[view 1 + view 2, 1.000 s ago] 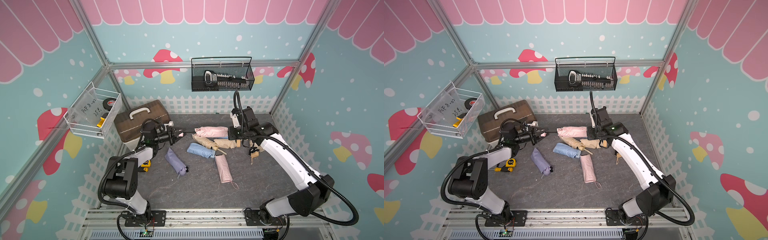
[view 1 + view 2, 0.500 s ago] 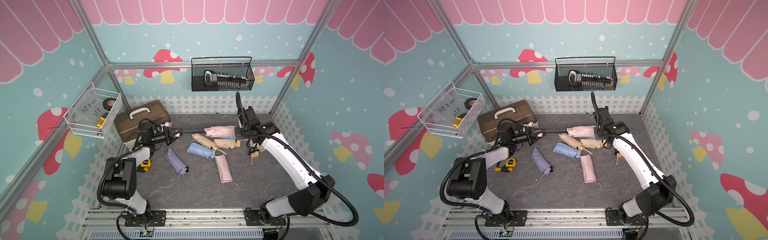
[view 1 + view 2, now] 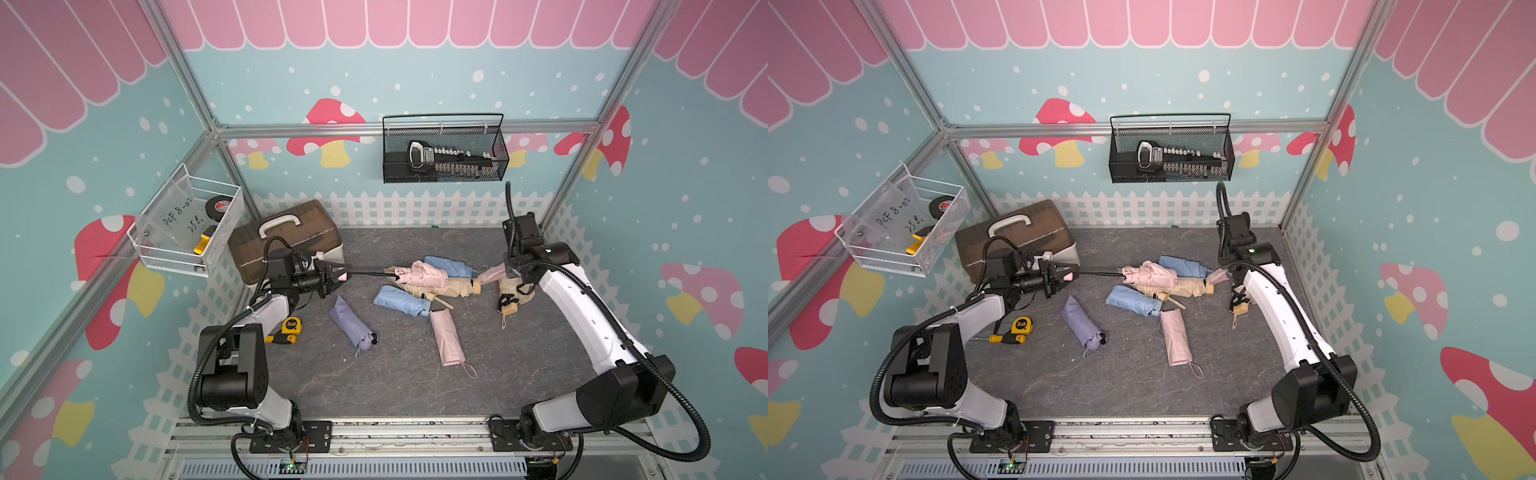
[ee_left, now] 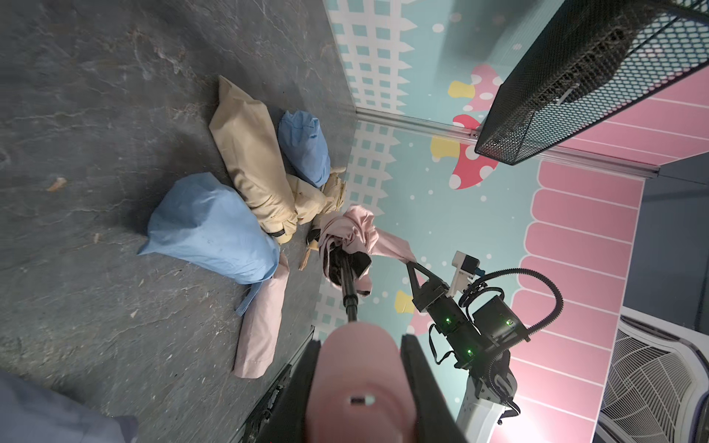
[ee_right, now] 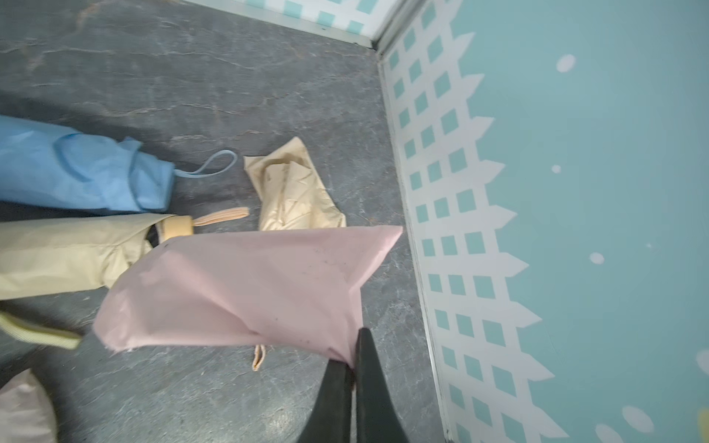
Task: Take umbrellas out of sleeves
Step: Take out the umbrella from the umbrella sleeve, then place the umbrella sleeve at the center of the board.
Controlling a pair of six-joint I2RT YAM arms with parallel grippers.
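Note:
I will lower my right gripper back toward the bare floor beside the sleeved pink umbrella and let go of the pink sleeve, because that spot on the floor is below and back of my gripper.
My left gripper is shut on the stubby pink handle of a pink umbrella. Its black shaft is drawn out long between handle and pleated canopy, which is held in the air above the pile. My right gripper, near the right wall, is shut on a corner of the pink sleeve, which hangs limp, clear of the canopy. On the floor lie blue, lilac, pink and beige umbrellas in sleeves.
A brown toolbox stands just behind the left gripper. A yellow tape measure and a screwdriver lie by the left arm. Crumpled beige fabric lies near the right fence wall. Wire baskets hang on the walls.
The right gripper has pulled the pink sleeve rightward off the umbrella. The left gripper has drawn the handle leftward and the black shaft has stretched out.

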